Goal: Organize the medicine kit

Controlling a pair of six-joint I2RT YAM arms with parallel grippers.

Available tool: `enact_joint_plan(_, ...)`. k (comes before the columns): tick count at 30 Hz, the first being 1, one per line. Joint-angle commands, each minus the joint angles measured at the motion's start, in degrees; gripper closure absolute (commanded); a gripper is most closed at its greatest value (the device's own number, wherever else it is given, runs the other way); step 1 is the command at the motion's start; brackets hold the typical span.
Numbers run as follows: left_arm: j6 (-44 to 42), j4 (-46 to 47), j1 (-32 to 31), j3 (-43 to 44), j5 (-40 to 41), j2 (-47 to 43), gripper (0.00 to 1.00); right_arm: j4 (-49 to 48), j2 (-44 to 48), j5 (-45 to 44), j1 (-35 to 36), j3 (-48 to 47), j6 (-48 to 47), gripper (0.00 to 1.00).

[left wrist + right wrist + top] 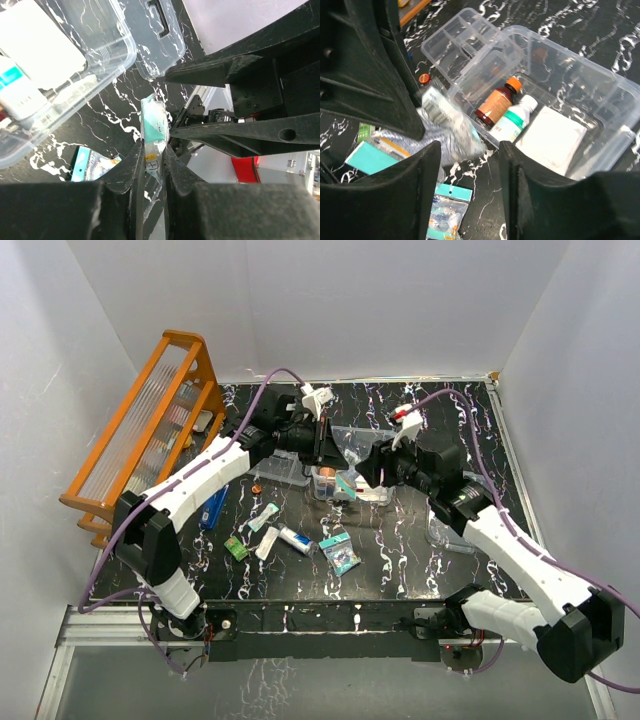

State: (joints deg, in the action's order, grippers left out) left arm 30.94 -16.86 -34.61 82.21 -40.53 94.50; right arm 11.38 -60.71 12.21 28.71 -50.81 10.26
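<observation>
My left gripper is holding the clear packet in front of the open box and should move it outward, then down inside onto the white gauze pad.
The medicine kit [600, 75] is a clear open box holding an amber bottle [495, 105], a white bottle [516, 117] and a white gauze pad [552, 137]; it sits mid-table in the top view [378, 496]. Its clear lid [160, 30] with a dark handle lies beside it. My left gripper [152, 145] is shut on a clear packet with a teal strip [152, 122] and holds it above the table just in front of the box. My right gripper [470, 150] is open and empty, with the packet [451, 125] right at its left finger.
A shallow divided tray [462, 45] lies left of the box. An orange wooden rack [150, 430] stands at far left. Loose teal packets [340, 552], a white tube [297, 540] and a small green pack [236, 548] lie on the near table. Both arms crowd the centre.
</observation>
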Motion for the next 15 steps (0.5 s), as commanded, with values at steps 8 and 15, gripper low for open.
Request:
enact_joint_plan(8, 1.0, 2.7, -0.9, 9.4, 12.6, 8.6, 0.98, 4.3, 11.9, -18.0, -0.1, -1.3, 10.3, 0.45)
enact_joint_plan(15, 2.2, 3.9, -3.6, 16.2, 22.1, 17.4, 0.98, 5.3, 16.4, -25.4, -0.1, 0.3, 13.8, 0.44)
